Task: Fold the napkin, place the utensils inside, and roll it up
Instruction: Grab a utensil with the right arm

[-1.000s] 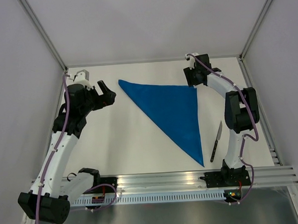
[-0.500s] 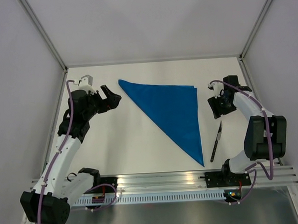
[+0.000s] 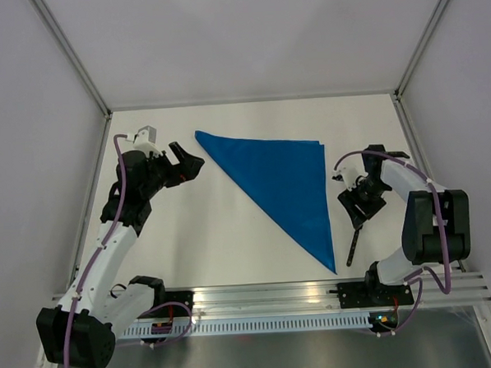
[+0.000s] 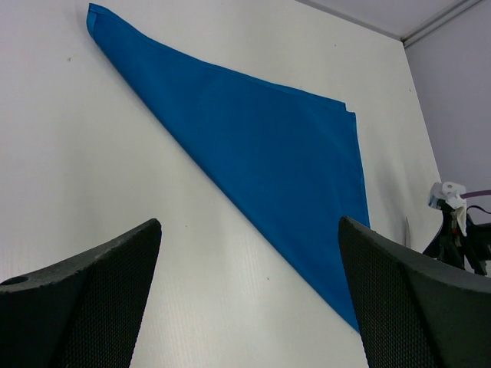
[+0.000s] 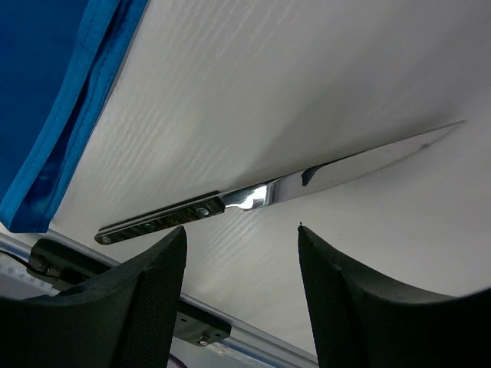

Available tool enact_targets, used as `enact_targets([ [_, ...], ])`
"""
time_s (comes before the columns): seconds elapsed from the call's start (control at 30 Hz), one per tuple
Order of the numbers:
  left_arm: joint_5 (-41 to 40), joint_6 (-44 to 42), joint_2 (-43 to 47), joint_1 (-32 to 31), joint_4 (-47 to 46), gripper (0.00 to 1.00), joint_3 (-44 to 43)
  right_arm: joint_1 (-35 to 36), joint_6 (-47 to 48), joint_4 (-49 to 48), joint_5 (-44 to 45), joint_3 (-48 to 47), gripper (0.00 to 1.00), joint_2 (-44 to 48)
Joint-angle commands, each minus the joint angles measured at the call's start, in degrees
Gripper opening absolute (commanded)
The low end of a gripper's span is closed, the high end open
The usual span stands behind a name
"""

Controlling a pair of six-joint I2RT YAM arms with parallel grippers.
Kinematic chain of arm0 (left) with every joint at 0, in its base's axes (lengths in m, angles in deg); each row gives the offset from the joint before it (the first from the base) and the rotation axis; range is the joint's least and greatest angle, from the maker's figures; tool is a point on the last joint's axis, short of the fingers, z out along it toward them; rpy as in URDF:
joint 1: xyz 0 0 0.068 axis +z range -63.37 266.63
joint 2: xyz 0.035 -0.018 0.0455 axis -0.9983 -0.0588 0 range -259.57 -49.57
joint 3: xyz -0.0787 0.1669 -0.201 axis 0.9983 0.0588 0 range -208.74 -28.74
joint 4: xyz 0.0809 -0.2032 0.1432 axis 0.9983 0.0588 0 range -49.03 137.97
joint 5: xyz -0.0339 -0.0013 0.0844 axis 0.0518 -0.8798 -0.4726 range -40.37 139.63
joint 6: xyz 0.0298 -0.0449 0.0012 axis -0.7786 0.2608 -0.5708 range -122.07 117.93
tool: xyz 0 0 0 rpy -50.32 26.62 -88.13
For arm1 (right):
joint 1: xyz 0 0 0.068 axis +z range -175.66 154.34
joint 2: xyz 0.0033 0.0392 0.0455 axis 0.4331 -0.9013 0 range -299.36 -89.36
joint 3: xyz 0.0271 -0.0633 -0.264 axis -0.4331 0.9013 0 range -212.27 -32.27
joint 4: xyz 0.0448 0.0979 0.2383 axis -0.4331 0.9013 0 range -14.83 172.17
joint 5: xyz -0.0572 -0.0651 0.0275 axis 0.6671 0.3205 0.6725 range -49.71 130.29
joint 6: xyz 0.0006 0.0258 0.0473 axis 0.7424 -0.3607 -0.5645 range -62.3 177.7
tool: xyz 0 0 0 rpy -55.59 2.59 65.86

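Note:
Next, my right gripper lowers and eases toward the napkin [image 3: 280, 180], down onto the knife handle's blade end [image 3: 358, 231]. That part of the knife lies in line with its open fingers.
The blue napkin [image 3: 280, 180] lies flat, folded into a triangle, with its long edge running from the far left corner to a near point. The knife [image 3: 352, 246] lies to the right of that point, black handle toward me; its blade is partly hidden under my right gripper [image 3: 359, 206]. In the right wrist view the knife [image 5: 253, 196] lies just beyond the open right gripper [image 5: 242, 236], with nothing between the fingers and the napkin's edge [image 5: 65, 115] at left. My left gripper [image 3: 184, 159] hovers wide open, left of the napkin's far left corner [image 4: 261, 146].
A metal rail [image 3: 317, 291] runs along the table's near edge, just below the knife handle. Grey enclosure walls and frame posts bound the table on the left, right and far sides. My right arm's wrist [image 4: 454, 224] shows past the napkin in the left wrist view.
My right arm has swung from the napkin's far right corner back toward me and now hangs over the knife. My left gripper has edged slightly right, toward the napkin.

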Motion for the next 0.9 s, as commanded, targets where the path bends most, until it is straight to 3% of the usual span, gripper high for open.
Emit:
enact_targets([
  [0.0,1.16,1.86,0.37,0.32,-3.01,1.00,-0.19,1.35,2.81,3.06,-0.52,1.50,0.65,-1.59],
  [0.53,0.63,1.59,0.02,0.32,-2.40,1.00,-0.72,5.66,4.49,4.55,1.75,3.79,0.63,-5.99],
  [0.87,0.28,0.89,-0.15,0.24,-1.52,1.00,-1.25,6.89,0.72,-0.36,4.91,2.30,0.60,-9.33],
])
